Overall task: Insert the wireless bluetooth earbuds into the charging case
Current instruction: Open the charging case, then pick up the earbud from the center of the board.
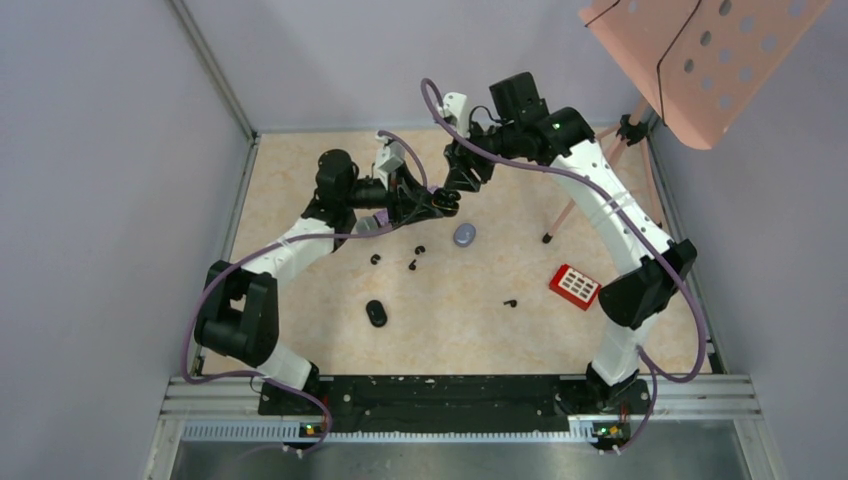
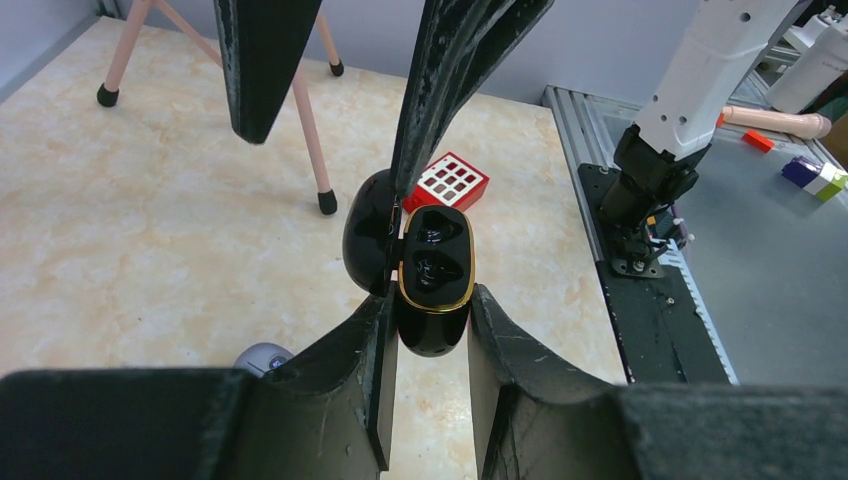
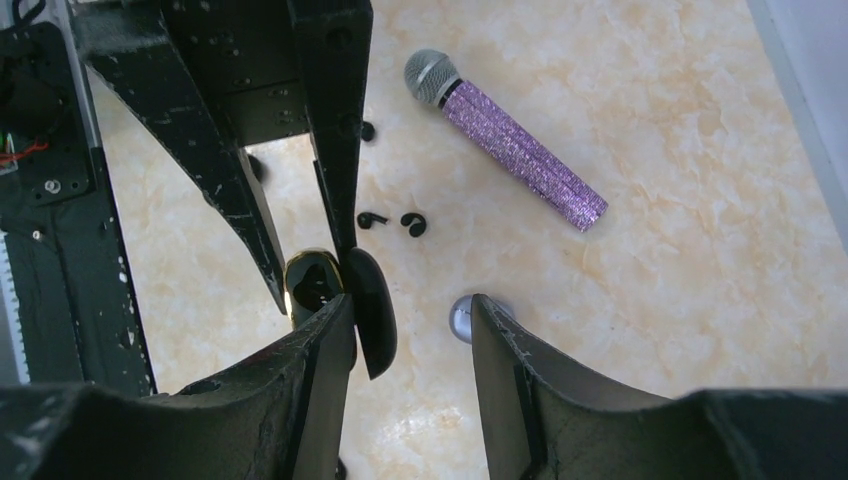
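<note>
The lone earbud is outside the case, so next my right gripper needs to leave the open lid and move back and down onto that earbud near the red box (image 1: pixel 511 303).
My left gripper (image 2: pixel 430 300) is shut on the base of a glossy black charging case (image 2: pixel 435 270) with a gold rim and holds it above the table. Its lid (image 2: pixel 368 245) stands open. I cannot tell whether its dark wells hold anything. My right gripper (image 3: pixel 412 302) is open, with one finger lying between lid (image 3: pixel 372 310) and base (image 3: pixel 312 285). Both grippers meet at the back middle of the table (image 1: pixel 445 198). Tiny black earbuds lie loose on the table (image 1: pixel 376 259) (image 1: pixel 413 265) (image 1: pixel 510 302), and four show in the right wrist view (image 3: pixel 372 219) (image 3: pixel 414 224), one at the bottom edge.
A grey oval case (image 1: pixel 464 234) lies just below the grippers. A closed black oval case (image 1: pixel 376 313) lies nearer the front. A purple glitter microphone (image 3: pixel 510 150) lies by the left arm. A red box (image 1: pixel 575 286) and a pink stand's legs (image 1: pixel 560 222) are on the right.
</note>
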Motion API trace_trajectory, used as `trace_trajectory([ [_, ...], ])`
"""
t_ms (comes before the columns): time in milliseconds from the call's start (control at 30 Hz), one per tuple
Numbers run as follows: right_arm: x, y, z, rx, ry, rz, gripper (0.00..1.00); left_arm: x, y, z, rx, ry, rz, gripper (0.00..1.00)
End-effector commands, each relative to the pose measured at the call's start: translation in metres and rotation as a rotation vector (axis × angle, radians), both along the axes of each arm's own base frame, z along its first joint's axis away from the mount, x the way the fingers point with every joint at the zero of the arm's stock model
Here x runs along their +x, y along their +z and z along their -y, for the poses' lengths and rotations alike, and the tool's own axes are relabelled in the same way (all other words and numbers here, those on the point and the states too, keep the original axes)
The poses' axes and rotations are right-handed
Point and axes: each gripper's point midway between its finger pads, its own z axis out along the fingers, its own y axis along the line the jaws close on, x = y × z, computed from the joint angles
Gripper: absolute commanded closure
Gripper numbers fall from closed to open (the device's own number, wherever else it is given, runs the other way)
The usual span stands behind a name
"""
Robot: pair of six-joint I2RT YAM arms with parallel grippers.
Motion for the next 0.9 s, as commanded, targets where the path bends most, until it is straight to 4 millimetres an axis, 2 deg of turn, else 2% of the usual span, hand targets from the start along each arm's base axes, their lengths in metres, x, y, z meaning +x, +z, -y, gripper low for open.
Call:
trace_trajectory([
  [0, 0.002, 0.05, -0.001, 0.095, -0.02, 0.085, 0.53, -0.001, 0.006, -0.001, -0.021, 0.024, 0.018, 1.0],
  [67, -0.001, 0.074, 0.001, 0.137, -0.035, 0.114, 0.52, 0.001, 0.004, -0.002, -0.021, 0.04, 0.004, 1.0],
  [133, -0.004, 0.089, 0.009, 0.157, -0.065, 0.136, 0.51, 0.003, 0.004, -0.004, -0.024, 0.06, -0.027, 1.0],
  [200, -0.011, 0.083, 0.022, 0.141, -0.1, 0.116, 0.51, 0.007, 0.005, -0.008, -0.033, 0.093, -0.061, 1.0],
  [233, -0.016, 0.072, 0.029, 0.121, -0.113, 0.091, 0.51, 0.009, 0.006, -0.011, -0.039, 0.107, -0.075, 1.0],
  [333, -0.03, 0.021, 0.052, 0.049, -0.194, -0.022, 0.54, 0.014, 0.006, -0.021, -0.056, 0.16, -0.124, 1.0],
  [467, -0.041, -0.055, 0.09, -0.071, -0.462, -0.167, 0.62, 0.025, 0.005, -0.037, -0.078, 0.276, -0.197, 1.0],
  [667, -0.087, -0.162, 0.126, -0.253, -0.608, -0.403, 0.67, 0.029, -0.001, -0.051, -0.054, 0.355, -0.209, 1.0],
  [767, -0.106, -0.199, 0.132, -0.307, -0.671, -0.535, 0.68, 0.032, 0.001, -0.056, -0.056, 0.383, -0.214, 1.0],
  [867, -0.122, -0.223, 0.131, -0.328, -0.698, -0.654, 0.69, 0.032, 0.004, -0.06, -0.062, 0.404, -0.207, 1.0],
])
